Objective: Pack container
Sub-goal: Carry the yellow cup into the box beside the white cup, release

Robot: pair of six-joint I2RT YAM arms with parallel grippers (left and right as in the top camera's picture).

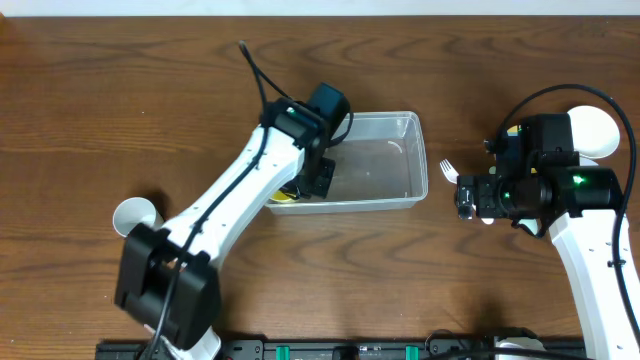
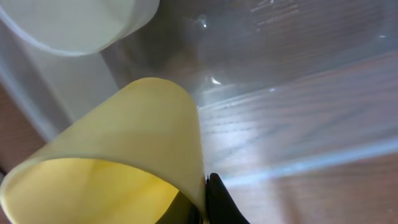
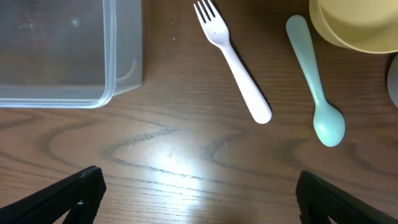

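Note:
The left gripper lowers the yellow cup [image 2: 137, 143] onto the container's bottom [image 2: 166, 67] beside the white cup next. It then lets go of the yellow cup's rim, since the container's bottom lies below the gripper.
The clear rectangular container [image 1: 400, 160] lies at the table's middle. My left gripper [image 1: 316, 176] reaches down into its left end. In the left wrist view its fingers [image 2: 204, 200] are shut on the rim of a yellow cup [image 2: 137, 143], which lies tilted over the container's floor [image 2: 298, 106]. A white cup or bowl [image 2: 74, 25] sits just beyond it. My right gripper [image 1: 466, 197] is open and empty above bare table, right of the container. In the right wrist view its fingers [image 3: 199, 193] are wide apart, with the container's corner [image 3: 118, 74] at the upper left.
A white fork [image 3: 233, 62], a pale blue spoon [image 3: 316, 84] and a yellow bowl [image 3: 354, 25] lie ahead of the right gripper. The fork [image 1: 447, 170] shows beside the container. A white cup [image 1: 135, 215] stands at the left. A white bowl [image 1: 597, 130] sits at the far right.

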